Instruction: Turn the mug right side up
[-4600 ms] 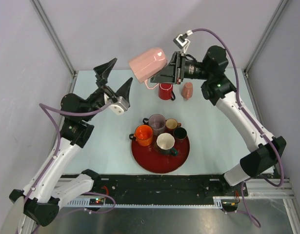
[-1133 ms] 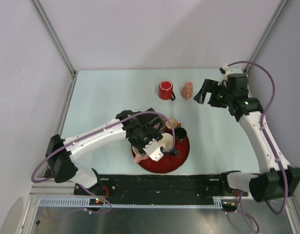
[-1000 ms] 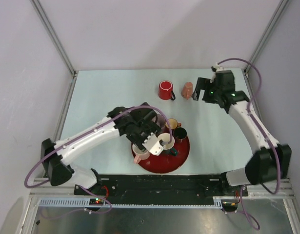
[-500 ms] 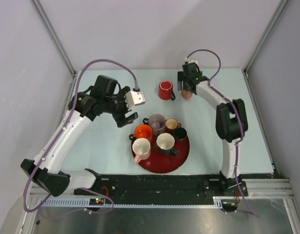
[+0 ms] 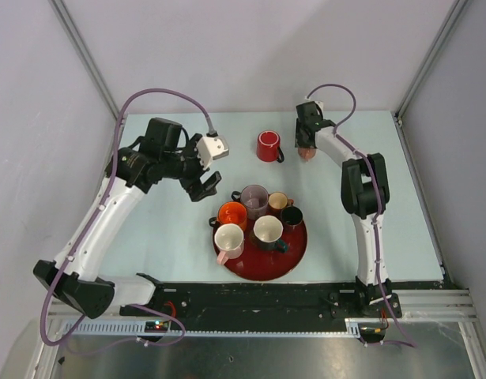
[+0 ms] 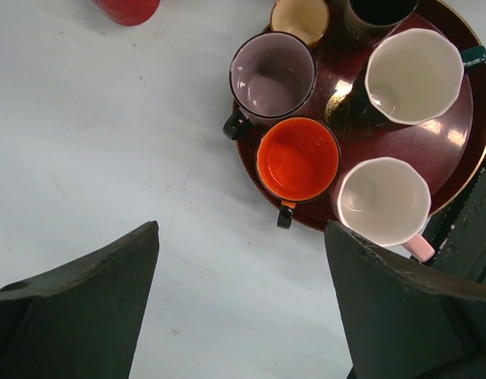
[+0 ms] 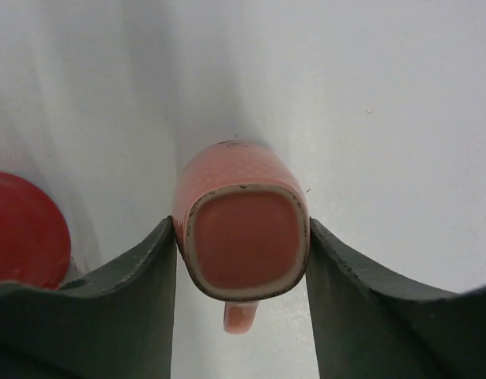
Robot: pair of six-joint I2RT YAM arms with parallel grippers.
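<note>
My left gripper rises and tilts level onto the rim end of the salmon-pink mug next, since my right gripper already covers the sides by its upturned base.
A salmon-pink mug [image 7: 244,237] stands upside down on the table, its square base facing my right wrist camera and its handle pointing toward the camera. My right gripper [image 7: 239,225] is shut on it, one finger pressed against each side. In the top view the mug [image 5: 306,151] sits at the back, mostly under the right gripper [image 5: 306,139]. My left gripper [image 5: 203,183] hangs open and empty over bare table, left of the tray; in the left wrist view the left gripper [image 6: 241,229] holds nothing.
A red mug [image 5: 268,147] stands upside down just left of the salmon one. A dark red round tray [image 5: 243,272] holds several upright cups, among them an orange one [image 6: 298,158], a lilac one [image 6: 272,75] and a pink one [image 6: 383,201].
My left arm set the pink mug upright on the tray, then drew back left with its gripper open. My right arm swung over to the salmon mug and closed around it.
</note>
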